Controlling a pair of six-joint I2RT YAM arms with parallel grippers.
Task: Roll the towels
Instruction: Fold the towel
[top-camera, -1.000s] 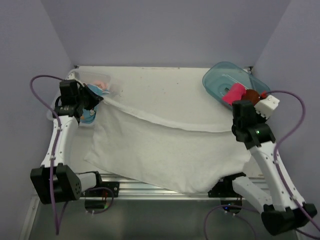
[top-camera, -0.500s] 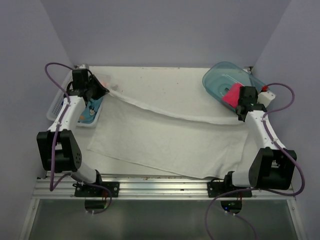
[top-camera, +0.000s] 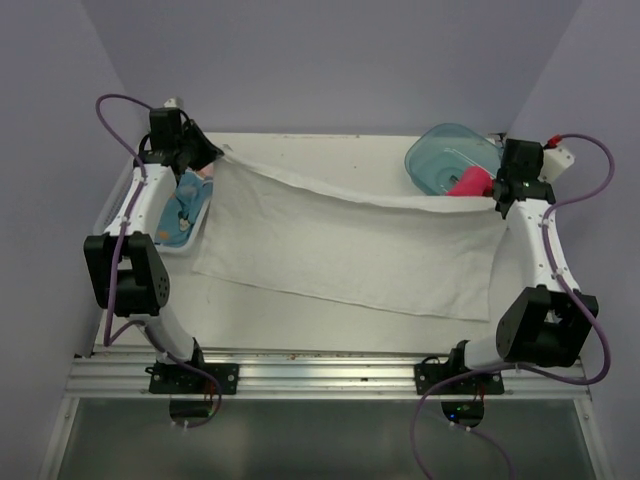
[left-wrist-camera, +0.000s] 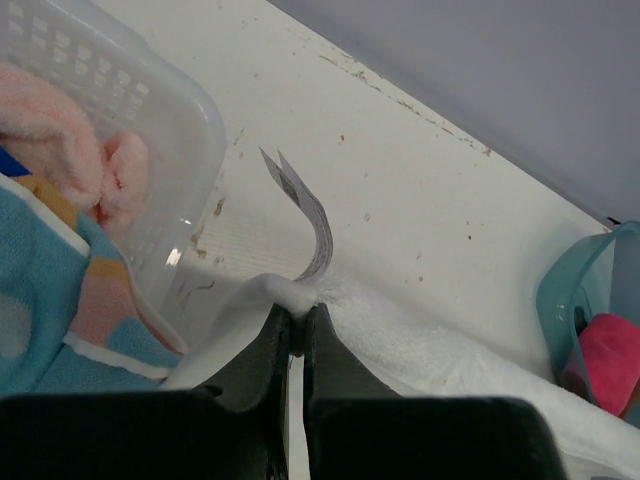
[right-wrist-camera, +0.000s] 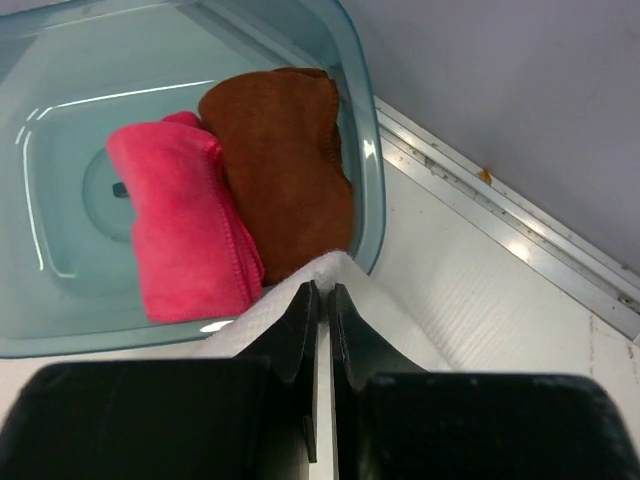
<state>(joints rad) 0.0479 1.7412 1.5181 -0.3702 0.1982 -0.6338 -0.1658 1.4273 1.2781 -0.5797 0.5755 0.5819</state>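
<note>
My right gripper carries the held corner back and down over the spread towel's near corner (top-camera: 484, 313) next and lets go.
A large white towel (top-camera: 340, 250) lies spread across the middle of the table, its far edge lifted a little. My left gripper (top-camera: 222, 158) (left-wrist-camera: 297, 310) is shut on the white towel's far left corner (left-wrist-camera: 285, 292), where a care label (left-wrist-camera: 312, 215) sticks up. My right gripper (top-camera: 497, 200) (right-wrist-camera: 322, 290) is shut on the far right corner (right-wrist-camera: 338, 264). A hot pink towel (right-wrist-camera: 185, 215) and a brown towel (right-wrist-camera: 285, 160) lie folded in the teal tub (right-wrist-camera: 60, 120). A pale peach towel (left-wrist-camera: 60, 130) and a light blue printed towel (left-wrist-camera: 40, 300) sit in the white basket (left-wrist-camera: 150, 120).
The teal tub (top-camera: 445, 155) stands at the far right by the wall. The white basket (top-camera: 175, 248) sits at the far left beside the left arm. A metal rail (top-camera: 320, 365) runs along the near edge, and walls close in the table on three sides.
Both grippers have moved toward the far wall, still shut on the towel's corners. The white towel has been dragged away from the near edge and now lies flatter and stretched.
</note>
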